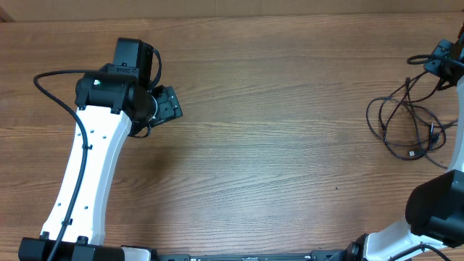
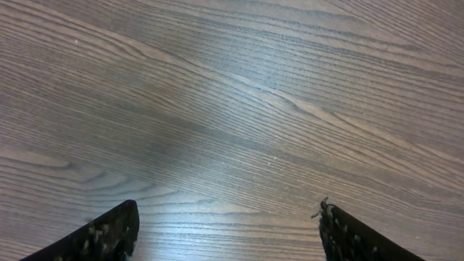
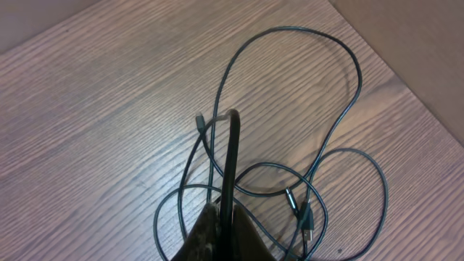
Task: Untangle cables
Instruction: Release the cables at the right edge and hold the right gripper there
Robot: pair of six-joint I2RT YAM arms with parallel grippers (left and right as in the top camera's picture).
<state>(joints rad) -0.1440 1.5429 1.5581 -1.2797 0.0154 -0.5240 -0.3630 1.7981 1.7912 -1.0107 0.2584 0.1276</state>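
The loose overlapping loops lie back of my right gripper. It will next move a little back toward them and let go of the black cord.
The cables (image 1: pixel 406 123) are thin black cords lying in loose overlapping loops at the table's far right. In the right wrist view the cables (image 3: pixel 319 174) spread over the wood, with small plug ends (image 3: pixel 304 217) near the middle. My right gripper (image 3: pixel 226 221) is shut on a black cord that rises straight up from between its fingers. In the overhead view my right gripper (image 1: pixel 444 59) sits at the right edge, above the tangle. My left gripper (image 2: pixel 228 228) is open and empty above bare wood, and in the overhead view my left gripper (image 1: pixel 165 105) is far left of the cables.
The wooden table (image 1: pixel 275 145) fills the view. The table's right edge (image 3: pixel 406 94) runs close beside the cable loops. A thick black arm cable (image 1: pixel 54 87) curves beside the left arm.
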